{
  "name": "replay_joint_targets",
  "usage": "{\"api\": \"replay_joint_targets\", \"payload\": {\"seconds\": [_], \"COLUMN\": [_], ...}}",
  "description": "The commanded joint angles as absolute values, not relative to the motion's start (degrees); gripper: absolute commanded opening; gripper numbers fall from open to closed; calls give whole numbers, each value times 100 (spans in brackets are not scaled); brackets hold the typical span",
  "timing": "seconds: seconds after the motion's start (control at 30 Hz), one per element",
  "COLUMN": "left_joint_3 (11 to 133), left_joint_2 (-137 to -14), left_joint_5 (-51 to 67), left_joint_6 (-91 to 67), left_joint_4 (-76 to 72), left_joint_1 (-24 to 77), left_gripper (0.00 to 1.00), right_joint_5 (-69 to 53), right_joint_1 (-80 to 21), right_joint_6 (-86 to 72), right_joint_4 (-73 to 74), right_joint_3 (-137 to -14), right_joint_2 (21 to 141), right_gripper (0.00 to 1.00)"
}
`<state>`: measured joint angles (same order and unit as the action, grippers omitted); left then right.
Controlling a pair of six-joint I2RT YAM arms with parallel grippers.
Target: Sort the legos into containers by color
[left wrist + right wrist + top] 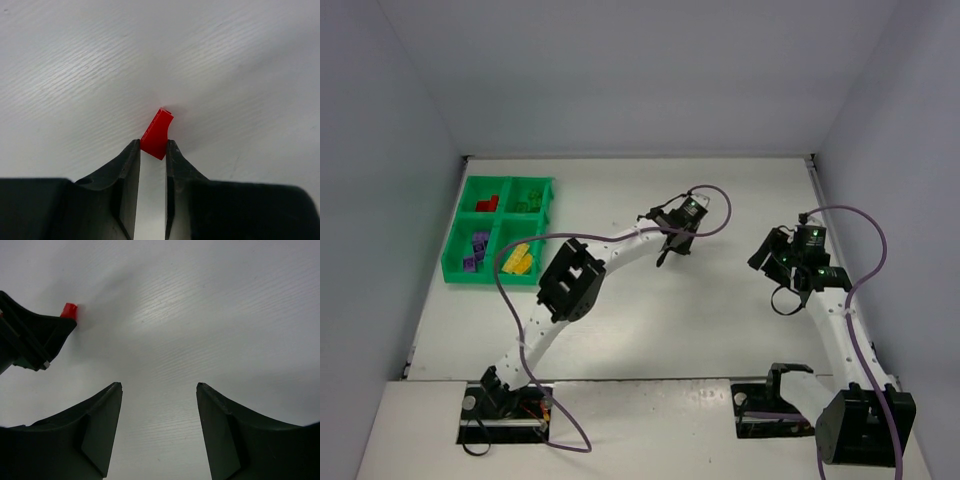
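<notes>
I will next raise my left gripper, swing it to the left in the top view over the container of red legos, and let go of the red lego there, because the colors match.
My left gripper [153,145] is shut on a small red lego [157,131], pinched at the fingertips just above the white table. From above, that gripper [666,256] is at mid-table, well right of the green tray [450,262]. The tray's containers hold red legos [488,201] at back left, green legos [528,198] at back right, purple legos [475,250] at front left and yellow legos [518,260] at front right. My right gripper [159,386] is open and holds nothing; it hangs to the right [770,258]. Its view catches the red lego [69,310] at far left.
White walls close in the table on three sides. Purple cables loop over both arms [865,240]. The left arm's elbow block [570,282] sits between the tray and the left gripper.
</notes>
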<state>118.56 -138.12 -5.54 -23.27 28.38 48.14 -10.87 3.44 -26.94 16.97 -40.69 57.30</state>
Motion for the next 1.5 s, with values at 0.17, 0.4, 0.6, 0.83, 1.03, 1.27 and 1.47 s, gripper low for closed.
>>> {"api": "replay_joint_targets", "payload": {"seconds": [0.17, 0.4, 0.6, 0.83, 1.03, 1.27, 1.47], "left_joint_3": [11365, 10829, 10618, 10573, 10819, 11188, 11224], "left_joint_2": [-11796, -10593, -10459, -11020, -11565, -11883, -11523], "left_joint_5": [-1037, -783, -256, -44, 71, 53, 62], "left_joint_6": [-1811, -1556, -1696, -1810, -1854, -1846, -1881], "left_joint_4": [2882, 3305, 3331, 3252, 3348, 3489, 3507], "left_joint_1": [4027, 1895, 162, -851, -1125, -1257, -1257], "left_gripper": [0, 0, 0, 0, 10, 28, 56], "right_joint_5": [-1116, -1160, -1222, -1257, -1257, -1309, -1389], "right_joint_1": [360, 360, 360, 360, 360, 360, 360], "right_joint_6": [-2637, -2619, -2593, -2566, -2549, -2540, -2523], "right_joint_4": [1547, 1547, 1538, 1521, 1512, 1521, 1529], "right_joint_3": [-4184, -4192, -4201, -4192, -4192, -4201, -4263], "right_joint_2": [5652, 5616, 5634, 5651, 5678, 5687, 5713], "right_gripper": [58, 58, 58, 58, 59, 59, 61]}}
